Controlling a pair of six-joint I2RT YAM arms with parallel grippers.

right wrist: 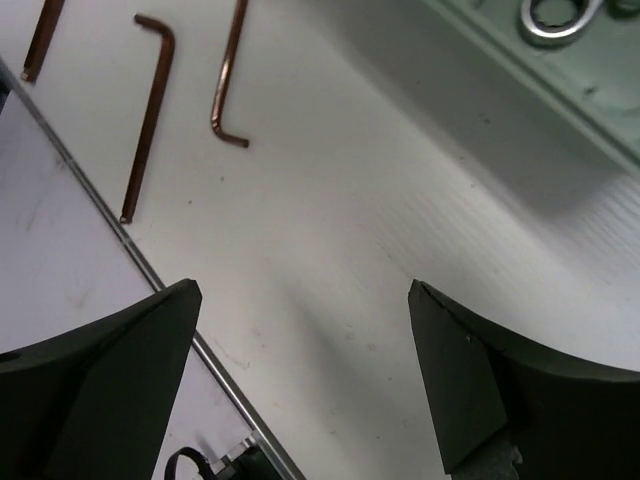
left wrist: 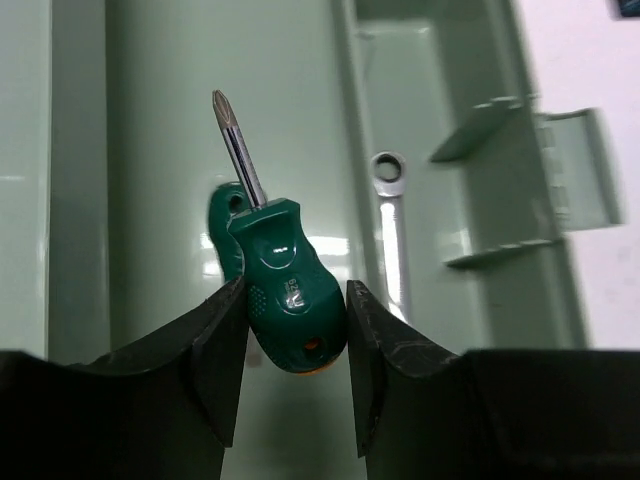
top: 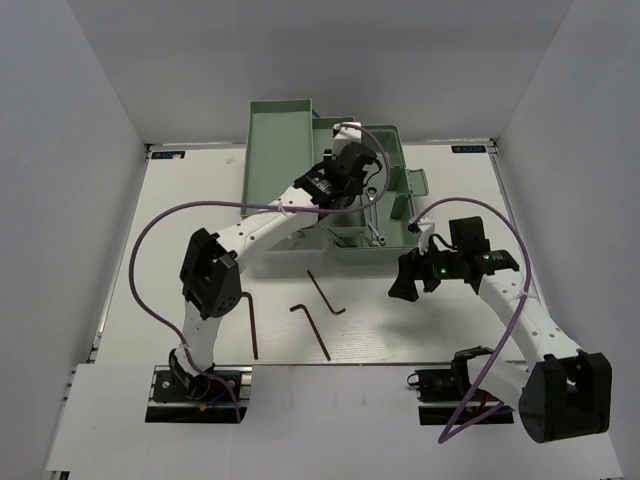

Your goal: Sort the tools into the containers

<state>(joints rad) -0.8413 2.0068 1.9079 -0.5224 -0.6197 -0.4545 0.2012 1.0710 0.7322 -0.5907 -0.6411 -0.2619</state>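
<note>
The thin dark rod lies nearest to my right gripper, which is empty. I need to move that gripper to the left in the top view and down onto the rod's body.
My left gripper (left wrist: 297, 330) is shut on the handle of a stubby green screwdriver (left wrist: 285, 290), held above a pale-green tray (left wrist: 150, 150) of the toolbox (top: 275, 150). The screwdriver's tip points away from the wrist. A second green screwdriver (left wrist: 224, 228) lies in the tray just behind it. In the neighbouring tray lies a silver ratchet wrench (left wrist: 393, 225). My right gripper (right wrist: 305, 300) stands open over bare table, holding nothing. Three L-shaped hex keys (right wrist: 150, 110) (right wrist: 232, 80) lie on the table ahead of it.
The toolbox sits at the back centre, and the left arm (top: 260, 225) reaches over its front edge. The hex keys (top: 325, 293) (top: 311, 327) lie between the two arms. A metal rail (right wrist: 150, 275) marks the table's near edge.
</note>
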